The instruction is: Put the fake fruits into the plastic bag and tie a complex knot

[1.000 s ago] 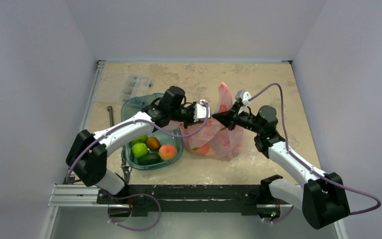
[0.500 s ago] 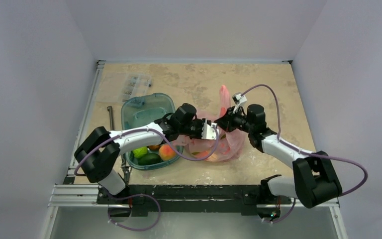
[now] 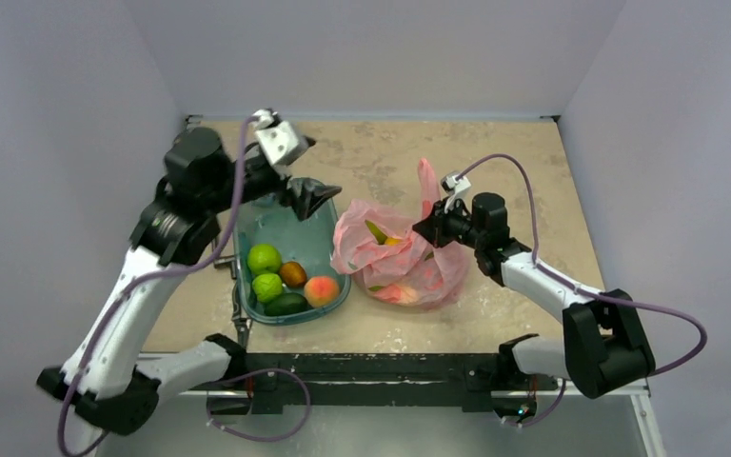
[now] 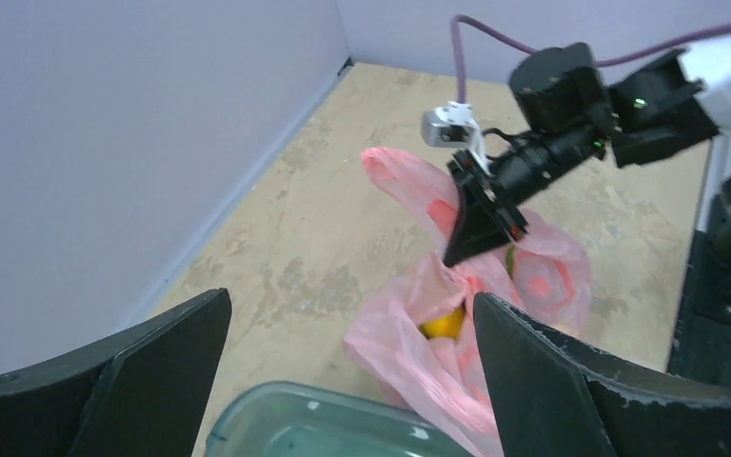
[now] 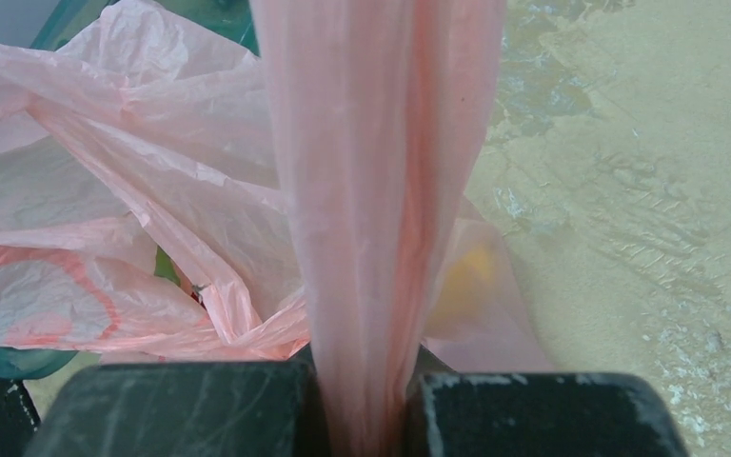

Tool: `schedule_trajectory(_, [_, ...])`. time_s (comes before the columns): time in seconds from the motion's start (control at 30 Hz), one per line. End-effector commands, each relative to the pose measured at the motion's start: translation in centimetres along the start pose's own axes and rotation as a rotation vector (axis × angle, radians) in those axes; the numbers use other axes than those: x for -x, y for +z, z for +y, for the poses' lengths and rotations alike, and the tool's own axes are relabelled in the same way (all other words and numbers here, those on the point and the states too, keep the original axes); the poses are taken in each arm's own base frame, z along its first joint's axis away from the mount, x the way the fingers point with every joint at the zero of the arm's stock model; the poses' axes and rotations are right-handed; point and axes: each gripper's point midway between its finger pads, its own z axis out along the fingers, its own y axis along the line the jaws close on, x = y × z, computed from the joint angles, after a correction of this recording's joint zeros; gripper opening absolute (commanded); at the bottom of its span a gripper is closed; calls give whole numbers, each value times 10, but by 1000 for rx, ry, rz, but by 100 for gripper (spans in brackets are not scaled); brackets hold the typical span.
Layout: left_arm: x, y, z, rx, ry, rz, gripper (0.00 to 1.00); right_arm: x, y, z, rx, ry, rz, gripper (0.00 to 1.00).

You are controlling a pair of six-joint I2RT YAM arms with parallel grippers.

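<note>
Next, my left gripper moves down and back and closes on the bag's loose edge by the tub, since my right gripper holds only the opposite handle.
The pink plastic bag (image 3: pixel 395 262) lies slumped on the table, mouth open, with a yellow fruit (image 3: pixel 392 241) inside. My right gripper (image 3: pixel 430 228) is shut on one handle (image 5: pixel 381 190), and the strip runs up between its jaws (image 5: pixel 366 381). My left gripper (image 3: pixel 311 195) hangs open and empty above the far end of the teal tub (image 3: pixel 290 228), left of the bag (image 4: pixel 476 314). Several fake fruits (image 3: pixel 286 284) sit in the tub: two green, one brown, a peach and a dark avocado. The knot is out of view.
The tub stands close against the bag's left side. Pale walls close the table at the left, back and right. The metal rail (image 3: pixel 247 367) with the arm bases runs along the near edge. Bare table (image 3: pixel 533 171) lies behind the right arm.
My left gripper has opened, let go of the bag and swung up and back to the left, over the tub. The bag's mouth has slumped open. The right gripper keeps its hold.
</note>
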Motion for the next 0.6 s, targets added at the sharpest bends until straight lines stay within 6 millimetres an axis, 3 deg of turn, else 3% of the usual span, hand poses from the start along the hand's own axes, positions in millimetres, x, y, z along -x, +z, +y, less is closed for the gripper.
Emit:
schedule_trajectory(0.0, [-66,-49,-53,-62,-272,210,100,26,-4,8,16,-74,-55,0])
schedule_trajectory(0.13, [-111,-80,-102,-137,-353,251,100,23,-6,9,17,-77,-49,0])
schedule_trajectory(0.2, [-131,-82,-106,-128,-361,280,96,22,-7,9,17,-77,-47,0])
schedule_trajectory(0.37, [-141,-58,-108,-186,-291,204,76,20,-10,9,13,-79,-44,0])
schedule_trajectory(0.57, [-145,-22,-126,-270,-291,173,76,14,-9,4,-7,-100,-30,0])
